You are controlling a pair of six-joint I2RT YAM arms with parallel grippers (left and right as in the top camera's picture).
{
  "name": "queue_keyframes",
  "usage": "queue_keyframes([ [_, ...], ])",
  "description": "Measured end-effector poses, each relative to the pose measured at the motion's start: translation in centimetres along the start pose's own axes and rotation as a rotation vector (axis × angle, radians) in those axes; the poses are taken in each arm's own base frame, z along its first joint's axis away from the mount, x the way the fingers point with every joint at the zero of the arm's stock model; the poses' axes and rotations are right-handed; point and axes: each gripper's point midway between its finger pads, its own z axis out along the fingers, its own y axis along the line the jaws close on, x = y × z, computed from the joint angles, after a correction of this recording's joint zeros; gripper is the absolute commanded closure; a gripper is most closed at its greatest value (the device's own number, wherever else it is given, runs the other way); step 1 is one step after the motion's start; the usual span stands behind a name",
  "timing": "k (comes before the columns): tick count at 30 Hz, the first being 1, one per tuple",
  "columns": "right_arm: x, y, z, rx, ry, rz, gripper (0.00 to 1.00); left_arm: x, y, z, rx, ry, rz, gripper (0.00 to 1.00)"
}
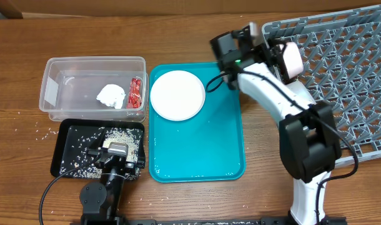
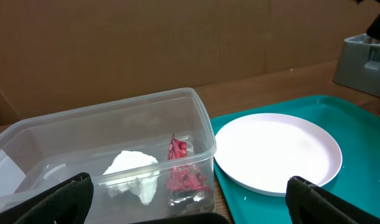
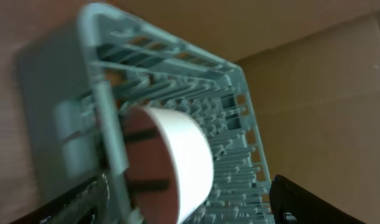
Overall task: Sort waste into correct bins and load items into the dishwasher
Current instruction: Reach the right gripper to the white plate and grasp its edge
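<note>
The plate is still unloaded, so my right gripper will next swing from the dish rack (image 1: 346,62) over the teal tray and tilt down onto the plate's rim nearest the rack.
The clear tub (image 1: 53,75) holds the white napkin wad (image 1: 111,95) and the red wrapper (image 1: 137,92); both also show in the left wrist view, napkin (image 2: 133,171) and wrapper (image 2: 180,168). The black tray (image 1: 65,156) holds rice grains (image 1: 118,134). My left gripper (image 1: 115,151) (image 2: 189,183) is open and empty above the black tray. A round white plate (image 1: 177,95) (image 2: 277,152) lies on the teal tray (image 1: 197,150). My right gripper (image 1: 279,53) (image 3: 189,186) is open at the left edge of the grey dish rack (image 1: 346,62) (image 3: 177,81). A small white bowl (image 1: 291,59) (image 3: 177,155) lies on its side between the fingers.
Loose rice grains (image 1: 40,128) are scattered on the wooden table left of the black tray. A cardboard wall stands behind the tub and rack. The teal tray (image 2: 364,186) lies between the bins and the rack.
</note>
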Motion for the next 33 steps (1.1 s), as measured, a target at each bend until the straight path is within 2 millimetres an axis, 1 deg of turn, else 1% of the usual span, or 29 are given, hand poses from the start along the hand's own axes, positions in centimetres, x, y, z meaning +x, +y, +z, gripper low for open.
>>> queue_keyframes([
  [1, 0.0, 0.4, -1.1, -0.041, -0.006, -0.011, 0.16, 0.0, 0.0, 0.0, 0.000, 0.000, 0.000, 0.00],
  [2, 0.0, 0.7, -1.9, -0.080, -0.010, -0.013, 0.20, 0.0, 0.0, 0.0, 0.000, 0.000, 0.000, 0.00],
  [3, 0.1, 1.0, -3.0, -0.141, -0.010, -0.009, 0.26, 0.0, 0.0, 0.0, 0.000, 0.000, 0.000, 0.00],
  [4, 0.1, 1.4, -3.9, -0.204, -0.006, 0.007, 0.27, 0.0, 0.0, 0.0, 0.000, 0.000, 0.000, 0.00],
  [6, 0.5, 2.6, -6.3, -0.404, 0.022, 0.043, 0.28, 0.0, 0.0, 0.0, 0.000, 0.000, 0.000, 0.00],
  [8, 0.4, 3.6, -9.1, -0.625, 0.049, 0.103, 0.28, 0.0, 0.0, 0.0, 0.000, 0.000, 0.000, 0.00],
  [9, 0.4, 4.5, -11.0, -0.768, 0.069, 0.129, 0.29, 0.0, 0.0, 0.0, 0.000, 0.000, 0.000, 0.00],
  [12, 0.7, 7.0, -15.7, -1.091, 0.126, 0.155, 0.29, 0.0, 0.0, 0.0, 0.000, 0.000, 0.000, 0.00],
  [14, 1.3, 8.5, -18.1, -1.232, 0.169, 0.147, 0.29, 0.0, 0.0, 0.0, 0.000, 0.000, 0.000, 0.00],
  [17, 3.2, 10.9, -20.5, -1.361, 0.277, 0.145, 0.29, 0.0, 0.0, 0.0, 0.000, 0.000, 0.000, 0.00],
  [18, 3.5, 11.8, -20.7, -1.378, 0.305, 0.158, 0.29, 0.0, 0.0, 0.0, 0.000, 0.000, 0.000, 0.00],
  [19, 4.0, 13.3, -20.3, -1.375, 0.343, 0.182, 0.28, 0.0, 0.0, 0.0, 0.000, 0.000, 0.000, 0.00],
  [21, 4.6, 14.7, -19.5, -1.358, 0.380, 0.209, 0.30, 0.0, 0.0, 0.0, 0.000, 0.000, 0.000, 0.00],
  [24, 5.1, 17.2, -18.3, -1.340, 0.415, 0.244, 0.43, 0.0, 0.0, 0.0, 0.000, 0.000, 0.000, 0.00],
  [25, 5.4, 18.0, -18.0, -1.334, 0.429, 0.247, 0.53, 0.0, 0.0, 0.0, 0.000, 0.000, 0.000, 0.00],
  [26, 5.6, 18.6, -17.8, -1.330, 0.441, 0.249, 0.61, 0.0, 0.0, 0.0, 0.000, 0.000, 0.000, 0.00],
  [27, 5.8, 19.2, -17.5, -1.324, 0.452, 0.252, 0.68, 0.0, 0.0, 0.0, 0.000, 0.000, 0.000, 0.00],
  [28, 6.0, 19.7, -17.3, -1.322, 0.459, 0.251, 0.71, 0.0, 0.0, 0.0, 0.000, 0.000, 0.000, 0.00],
  [30, 6.4, 20.2, -16.9, -1.305, 0.479, 0.256, 0.72, 0.0, 0.0, 0.0, 0.000, 0.000, 0.000, 0.00],
  [33, 6.5, 20.1, -16.7, -1.288, 0.488, 0.273, 0.72, 0.0, 0.0, 0.0, 0.000, 0.000, 0.000, 0.00],
])
